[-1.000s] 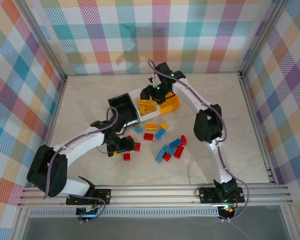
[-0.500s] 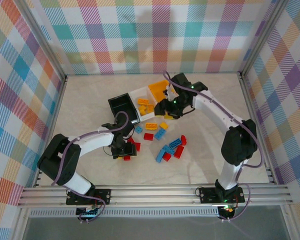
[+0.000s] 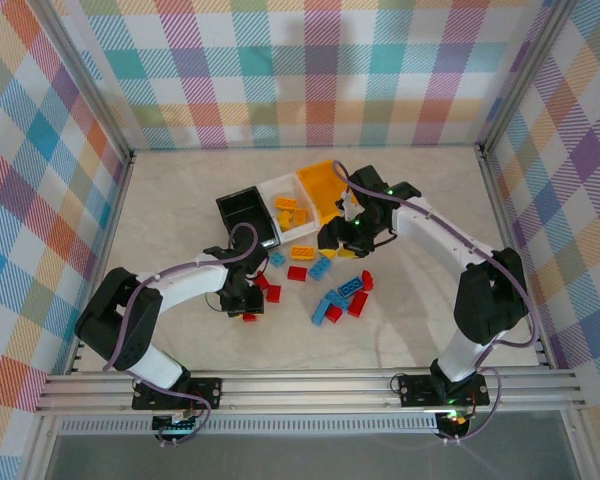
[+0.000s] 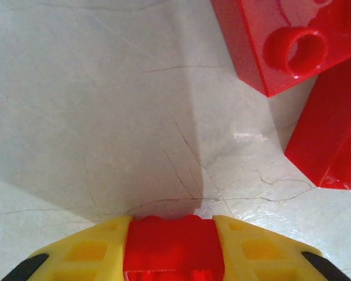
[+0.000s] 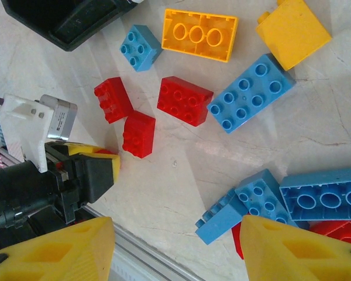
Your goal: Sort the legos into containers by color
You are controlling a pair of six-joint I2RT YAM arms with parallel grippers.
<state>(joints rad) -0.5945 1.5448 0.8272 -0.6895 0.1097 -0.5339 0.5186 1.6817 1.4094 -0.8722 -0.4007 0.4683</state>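
Observation:
The black container (image 3: 245, 210) stands outward of my left gripper, so I should raise that gripper and carry the red lego outward over the container to release it.
My left gripper (image 3: 246, 304) is shut on a small red lego (image 4: 172, 246), low over the table left of the pile. Its yellow fingers (image 4: 82, 252) press both sides of the brick. Two more red legos (image 4: 281, 41) lie just ahead of it. My right gripper (image 5: 175, 252) hangs open and empty above the pile, near a yellow lego (image 5: 292, 32). Loose red (image 5: 185, 100), blue (image 5: 251, 92) and orange (image 5: 199, 34) legos lie scattered below it. The containers stand joined in a row behind: black (image 3: 248, 213), white (image 3: 280, 186) holding yellow-orange bricks, and yellow-orange (image 3: 322, 185).
More blue legos (image 3: 348, 286) and red ones (image 3: 357, 303) lie right of the pile's middle. The frame's metal rail (image 3: 310, 385) runs along the near edge. Checked walls enclose the table on three sides. Bare tabletop lies to the far left and right.
My left gripper has closed on the red lego. My right arm has swung away from the containers and come over toward the pile, still open.

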